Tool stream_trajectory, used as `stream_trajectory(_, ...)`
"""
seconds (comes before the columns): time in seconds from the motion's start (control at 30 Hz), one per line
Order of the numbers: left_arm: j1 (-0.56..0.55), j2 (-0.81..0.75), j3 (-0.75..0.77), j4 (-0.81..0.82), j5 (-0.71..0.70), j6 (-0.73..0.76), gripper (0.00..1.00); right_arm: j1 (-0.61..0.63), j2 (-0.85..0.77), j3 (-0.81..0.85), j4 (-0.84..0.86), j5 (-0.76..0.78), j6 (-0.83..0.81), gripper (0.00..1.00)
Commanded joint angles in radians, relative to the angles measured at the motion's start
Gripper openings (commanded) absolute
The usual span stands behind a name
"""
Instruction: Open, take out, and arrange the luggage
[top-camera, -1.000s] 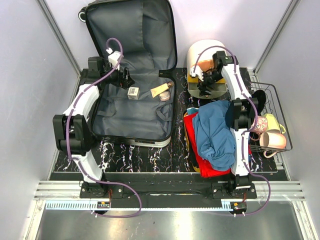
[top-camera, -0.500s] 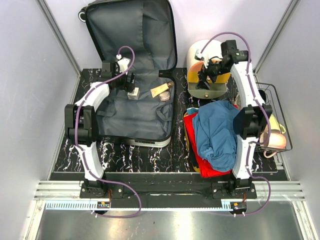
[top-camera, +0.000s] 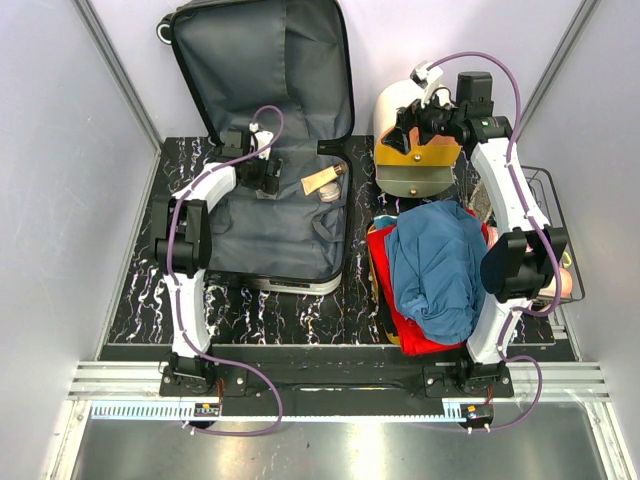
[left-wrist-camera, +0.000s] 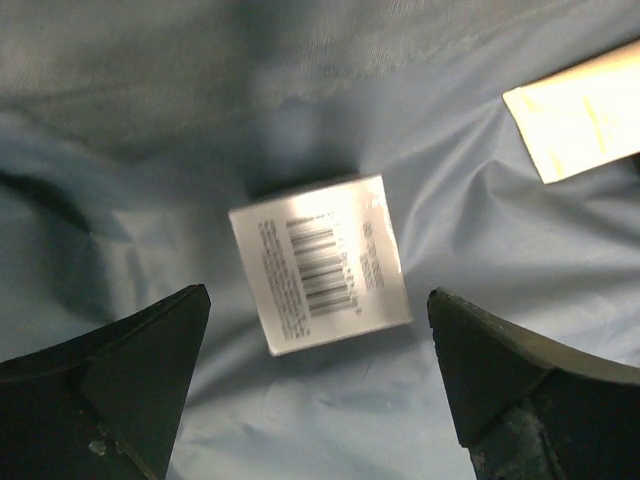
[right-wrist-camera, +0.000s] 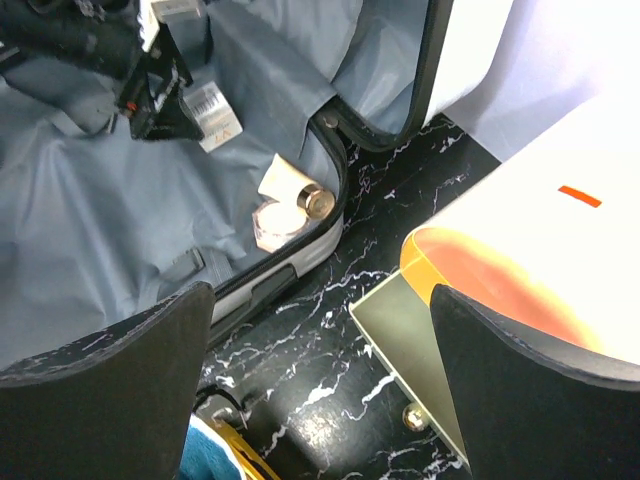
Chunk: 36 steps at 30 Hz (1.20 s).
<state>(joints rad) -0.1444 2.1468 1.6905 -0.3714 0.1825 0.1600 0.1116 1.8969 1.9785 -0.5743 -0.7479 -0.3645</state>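
The left gripper moves straight down around the small white barcoded box (left-wrist-camera: 320, 262) next and closes on the box's opposite sides, since the open fingers already straddle it.
The luggage (top-camera: 285, 235) lies open on the table, its lid leaning on the back wall and its grey lining (left-wrist-camera: 300, 420) showing. Inside it lie a small white barcoded box (left-wrist-camera: 320, 262), a cream tube (top-camera: 320, 181) and a small jar (right-wrist-camera: 275, 220). My left gripper (top-camera: 264, 176) hovers open just above the box, one finger on either side, touching nothing. In the right wrist view the box (right-wrist-camera: 212, 115) shows beside the left fingers. My right gripper (right-wrist-camera: 322, 292) is open and empty, high over the gap between the luggage (right-wrist-camera: 100, 220) and the drawer box.
A white-and-orange rounded drawer box (top-camera: 415, 150) stands at the back right under my right gripper (top-camera: 408, 125). A blue garment on red cloth (top-camera: 430, 265) is piled in front of it. A wire basket (top-camera: 545, 175) with mugs sits at the right edge.
My left gripper has moved right across the lining to stand over the white box. My right gripper has risen away from the drawer box toward the back and opened wider.
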Motion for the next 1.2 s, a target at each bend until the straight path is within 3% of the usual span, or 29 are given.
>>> stream_trajectory(0.0,-0.014,0.053,0.132,-0.041,-0.051,-0.008,0.95,0.008,-0.058,0.005,0.111,0.033,0.136,1.0)
stream_trajectory(0.47,-0.029,0.111,0.222,-0.196,-0.08,0.026,0.82,0.008,-0.088,-0.043,0.116,0.042,0.131,1.0)
stream_trajectory(0.6,-0.021,0.096,0.225,-0.213,-0.043,0.01,0.68,0.008,-0.085,-0.047,0.137,0.033,0.153,1.0)
stream_trajectory(0.63,-0.02,0.09,0.236,-0.216,-0.019,-0.002,0.57,0.01,-0.084,-0.049,0.145,0.032,0.157,1.0)
stream_trajectory(0.73,-0.008,0.05,0.284,-0.253,0.118,-0.045,0.4,0.016,-0.088,-0.058,0.171,0.044,0.148,1.0)
stream_trajectory(0.87,0.011,-0.053,0.295,-0.239,0.387,-0.141,0.29,0.042,-0.13,-0.15,0.279,0.068,0.089,1.0)
stream_trajectory(0.93,0.029,-0.117,0.258,-0.189,0.611,-0.265,0.28,0.048,-0.174,-0.216,0.437,0.055,0.087,1.0)
stream_trajectory(0.97,0.034,-0.142,0.232,-0.079,0.682,-0.325,0.28,0.054,-0.194,-0.306,0.515,0.042,0.099,1.0)
stream_trajectory(1.0,0.043,-0.168,0.157,0.004,0.81,-0.479,0.28,0.057,-0.212,-0.358,0.619,0.012,0.108,1.0)
stream_trajectory(1.03,0.048,-0.224,0.106,0.114,0.868,-0.579,0.28,0.063,-0.244,-0.416,0.83,-0.005,0.117,1.0)
stream_trajectory(1.07,0.052,-0.247,0.054,0.404,0.912,-0.693,0.28,0.078,-0.257,-0.517,0.938,-0.02,0.134,1.0)
stream_trajectory(1.1,0.057,-0.272,-0.05,0.581,0.972,-0.949,0.28,0.095,-0.263,-0.544,1.014,-0.03,0.128,1.0)
stream_trajectory(1.13,0.06,-0.292,-0.089,0.764,0.989,-1.082,0.29,0.114,-0.259,-0.544,1.048,-0.033,0.105,1.0)
stream_trajectory(1.17,0.063,-0.289,-0.112,1.089,1.0,-1.214,0.29,0.125,-0.257,-0.547,1.083,-0.031,0.11,1.0)
